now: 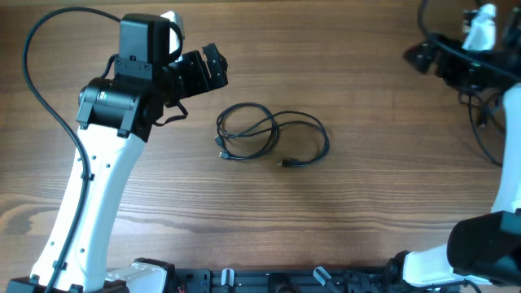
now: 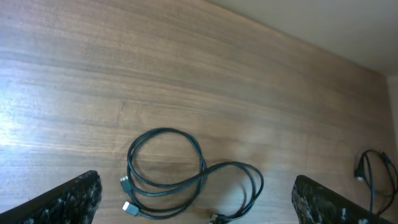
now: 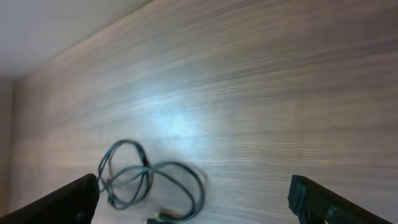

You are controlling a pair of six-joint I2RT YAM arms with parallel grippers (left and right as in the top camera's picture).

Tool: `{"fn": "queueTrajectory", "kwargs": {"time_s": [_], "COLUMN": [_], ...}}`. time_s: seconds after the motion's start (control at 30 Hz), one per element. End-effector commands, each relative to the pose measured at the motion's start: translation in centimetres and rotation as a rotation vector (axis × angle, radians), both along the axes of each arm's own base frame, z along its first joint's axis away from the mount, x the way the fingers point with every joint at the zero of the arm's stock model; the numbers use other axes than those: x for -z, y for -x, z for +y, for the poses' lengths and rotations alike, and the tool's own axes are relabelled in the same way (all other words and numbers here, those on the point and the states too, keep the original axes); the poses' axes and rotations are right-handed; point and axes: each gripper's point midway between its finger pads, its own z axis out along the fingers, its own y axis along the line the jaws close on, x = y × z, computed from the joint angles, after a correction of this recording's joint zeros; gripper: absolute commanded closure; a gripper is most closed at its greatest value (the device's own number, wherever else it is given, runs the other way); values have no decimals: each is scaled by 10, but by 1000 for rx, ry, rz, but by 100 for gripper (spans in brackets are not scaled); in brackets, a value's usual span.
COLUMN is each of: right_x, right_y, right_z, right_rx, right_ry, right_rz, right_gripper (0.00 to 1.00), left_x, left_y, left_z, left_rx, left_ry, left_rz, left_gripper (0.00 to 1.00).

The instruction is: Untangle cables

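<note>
The strands crossing the rounder loop are below my left gripper, to its right in the overhead view. I should lower it that way, turning it, onto the overlap.
The cables lie in the middle of the wooden table as thin black overlapping loops, with small plug ends at the left and at the bottom. My left gripper hovers up and to the left of them, open and empty. In the left wrist view the cables rest on the table between and beyond the two wide-apart fingers. My right gripper is far off at the table's top right corner, open and holding nothing. Its wrist view shows the cables small and blurred near the left finger.
The left arm's white link and black cable cross the left side of the table. Another black cable lies on the table at the right edge, and it also shows in the left wrist view. A black rail runs along the front edge.
</note>
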Motion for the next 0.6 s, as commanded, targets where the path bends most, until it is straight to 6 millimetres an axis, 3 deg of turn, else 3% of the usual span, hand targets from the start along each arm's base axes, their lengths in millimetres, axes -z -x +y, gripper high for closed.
{"fn": "queueTrajectory", "kwargs": {"time_s": [0.0,0.2,0.37,0.57], "right_x": [-4,9,21,22], "right_y": [-2,2,8,9], "right_z": [33,61,64,65], "right_rx": [-100,-165,-172,-174], "right_ry": [4,28,20,19], "right_rz": [-19,14,49,55], "right_gripper": [0,1,1,3], "left_x": [17,48,81,117], "left_y": [0,-2,-3,14], "left_z": [-3,-19,-27,-39], "left_rx": [3,57,79,191], "left_ry": [0,45,47,-35], "left_rz": [69,181,292,407], "left_gripper": [0,0,7,10]}}
